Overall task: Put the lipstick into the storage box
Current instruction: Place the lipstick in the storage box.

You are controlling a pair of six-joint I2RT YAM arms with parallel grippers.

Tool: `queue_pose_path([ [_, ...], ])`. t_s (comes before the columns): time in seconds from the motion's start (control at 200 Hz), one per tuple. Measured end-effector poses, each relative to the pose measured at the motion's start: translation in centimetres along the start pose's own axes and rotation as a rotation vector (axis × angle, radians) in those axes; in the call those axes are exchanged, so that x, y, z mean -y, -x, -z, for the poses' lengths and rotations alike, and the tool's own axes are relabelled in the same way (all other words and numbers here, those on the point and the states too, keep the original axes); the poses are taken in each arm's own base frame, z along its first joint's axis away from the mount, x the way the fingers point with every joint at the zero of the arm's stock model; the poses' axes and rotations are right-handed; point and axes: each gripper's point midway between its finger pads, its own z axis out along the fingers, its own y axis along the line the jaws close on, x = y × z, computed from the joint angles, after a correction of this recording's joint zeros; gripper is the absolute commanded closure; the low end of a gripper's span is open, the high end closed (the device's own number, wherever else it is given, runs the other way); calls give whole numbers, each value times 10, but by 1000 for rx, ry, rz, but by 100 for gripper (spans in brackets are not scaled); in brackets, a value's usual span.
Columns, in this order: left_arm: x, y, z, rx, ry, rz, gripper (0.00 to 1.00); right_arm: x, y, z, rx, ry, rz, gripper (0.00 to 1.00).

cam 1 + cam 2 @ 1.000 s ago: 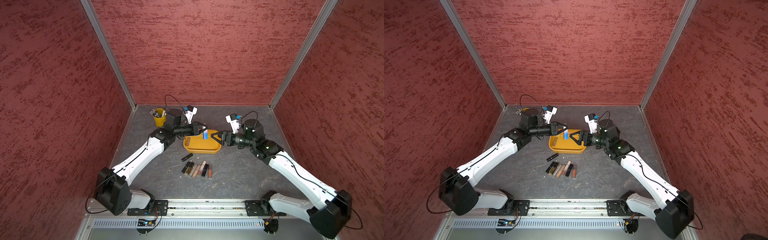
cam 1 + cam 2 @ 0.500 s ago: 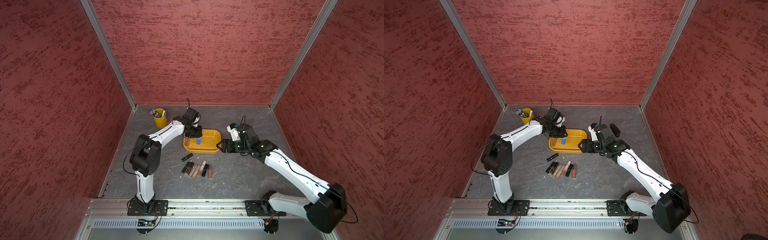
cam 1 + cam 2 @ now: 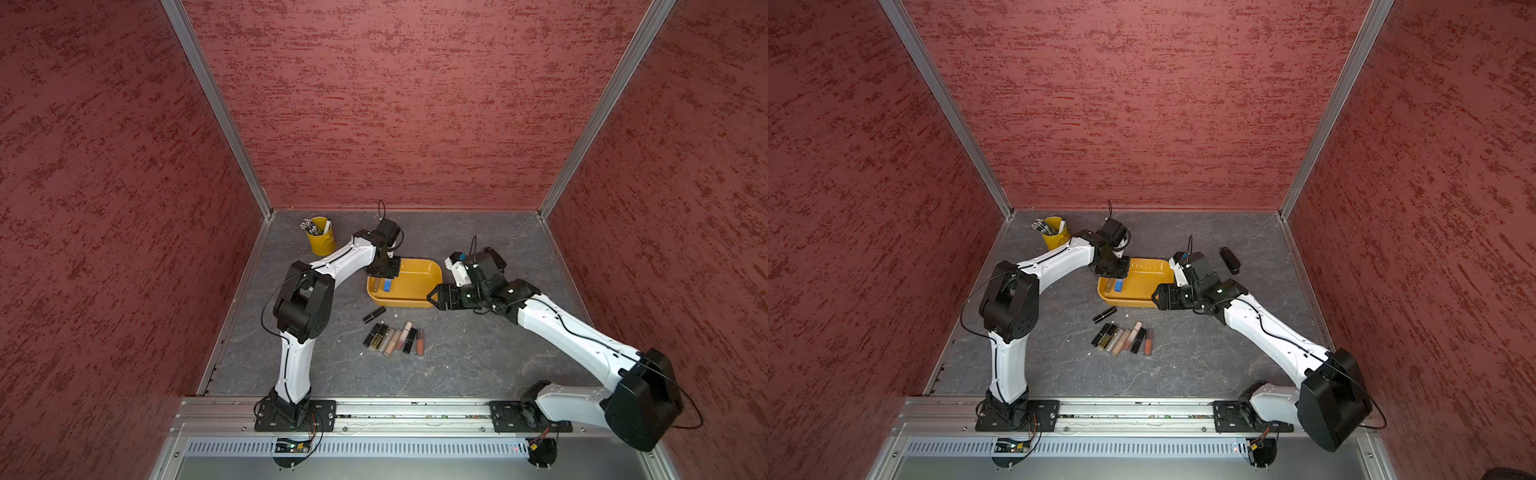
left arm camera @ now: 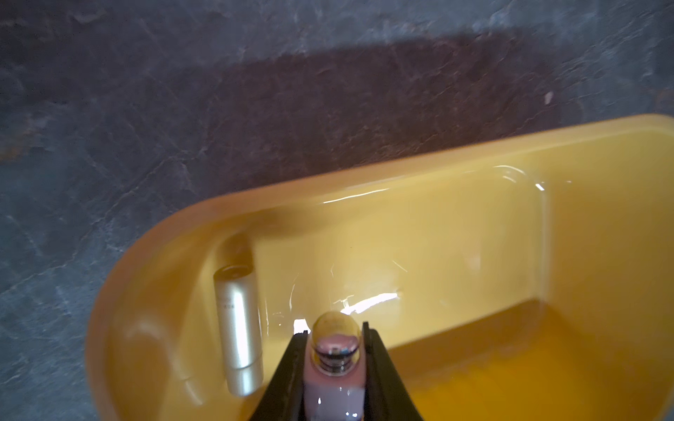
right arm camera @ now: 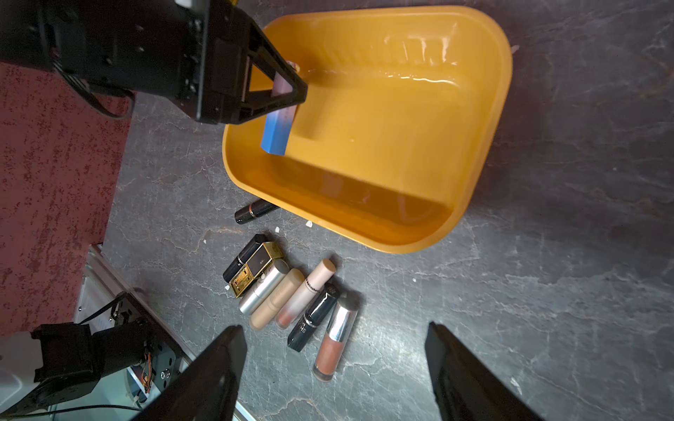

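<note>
I should next move my left gripper down to the bottom of the box beside the silver lipstick and let go of the held lipstick there, because that part of the bottom is still bare.
The yellow-orange storage box (image 3: 415,305) (image 3: 1142,305) (image 4: 364,175) (image 5: 503,91) sits mid-table. My left gripper (image 3: 383,272) (image 3: 1111,270) (image 4: 334,331) points down into its left end, shut on a lipstick (image 4: 334,350) (image 5: 278,131) (image 3: 387,284) with a chrome cap and a pink-to-blue body. A silver lipstick (image 4: 237,320) (image 3: 376,284) lies in the box beside it. Several more lipsticks (image 3: 392,338) (image 3: 1123,338) (image 5: 291,291) lie in a row in front of the box. My right gripper (image 3: 432,297) (image 3: 1156,297) (image 5: 332,326) hovers open and empty by the box's front right corner.
One black lipstick (image 3: 374,314) (image 5: 255,211) lies alone between the box and the row. A small yellow bucket (image 3: 321,241) (image 3: 1055,237) with pens stands at the back left. A black oblong object (image 3: 1230,259) lies at the back right. Red walls enclose three sides.
My left arm has folded and swung the held lipstick from level above the box down into its left end. My right gripper has drawn back and dropped toward the front right corner.
</note>
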Motion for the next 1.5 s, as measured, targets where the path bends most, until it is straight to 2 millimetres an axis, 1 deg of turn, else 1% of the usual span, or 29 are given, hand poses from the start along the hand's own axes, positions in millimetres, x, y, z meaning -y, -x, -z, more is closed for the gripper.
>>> queue_pose_path([
  [0.14, -5, -5, -14, -33, 24, 3, 99, -2, 0, 0, 2, 9, 2, 18],
  [0.26, -7, 0, -21, -35, 39, 2, 98, -1, -4, -2, -7, 10, 2, 18],
  [0.376, -8, 5, -22, -27, 50, 0, 94, 0, -5, -3, -10, 11, 2, 18],
  [0.496, -9, 12, -18, -15, 65, -9, 93, -1, -4, -3, -8, 18, 3, 18],
  [0.601, -9, 16, -21, -13, 73, -16, 93, -2, -3, -3, -5, 21, 5, 18],
  [0.781, -16, 11, -37, -50, 105, -15, 92, -3, -3, -3, -2, 23, 8, 17],
  [0.907, -19, 12, -36, -51, 115, -14, 92, -3, -3, -3, -2, 23, 11, 17],
  [1.072, -21, 13, -34, -48, 127, -14, 83, -3, -3, -3, -1, 24, 14, 17],
  [1.167, -21, 13, -34, -48, 128, -13, 73, -3, -3, -3, -2, 25, 14, 17],
  [1.393, -22, 13, -34, -49, 128, -12, 69, -4, -3, -3, -4, 31, 15, 17],
  [1.503, -22, 13, -34, -49, 128, -11, 68, -4, -3, -3, -5, 32, 15, 17],
])
